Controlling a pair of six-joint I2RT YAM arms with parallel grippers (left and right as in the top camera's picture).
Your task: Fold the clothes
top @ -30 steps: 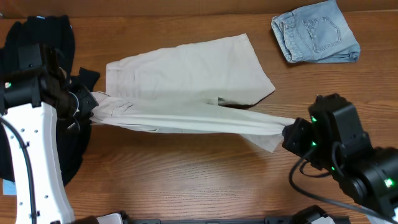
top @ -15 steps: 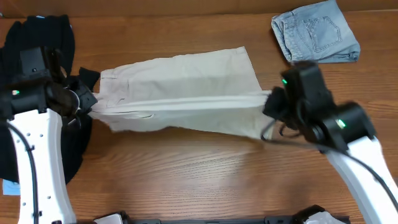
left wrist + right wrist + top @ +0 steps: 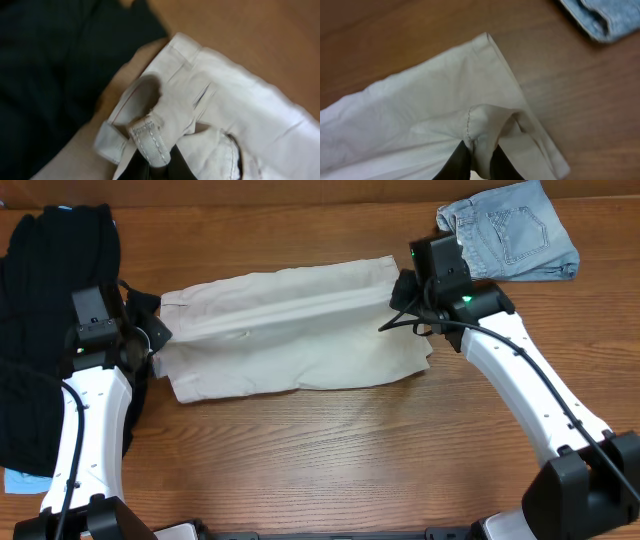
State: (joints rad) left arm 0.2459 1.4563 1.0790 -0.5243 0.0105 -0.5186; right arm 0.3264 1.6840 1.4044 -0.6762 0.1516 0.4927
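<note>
My left gripper should move the waistband end of the shorts outward and let go of it over the lower layer's far corner (image 3: pixel 175 299) (image 3: pixel 184 49), because that corner is farther outward than the gripper.
The beige khaki shorts (image 3: pixel 290 330) lie folded lengthwise across the middle of the table. My left gripper (image 3: pixel 148 338) is shut on the waistband end at the left; the left wrist view shows the stitched band (image 3: pixel 150 142) pinched between my fingers (image 3: pixel 159 167). My right gripper (image 3: pixel 405 295) is shut on the leg hem end at the right, near the far edge; the right wrist view shows the hem fabric (image 3: pixel 480 130) pinched between my fingers (image 3: pixel 479 160). The lifted edge is stretched between both grippers over the lower layer.
A heap of black clothes (image 3: pixel 45 330) lies at the far left, also in the left wrist view (image 3: pixel 50 65). A folded blue denim garment (image 3: pixel 507 230) sits at the back right, its edge in the right wrist view (image 3: pixel 605 17). Bare wood table (image 3: pixel 330 460) lies in front.
Both grippers have carried the near edge of the shorts away from the front and over the far half. The right arm swung far back and left; the shorts now lie doubled.
</note>
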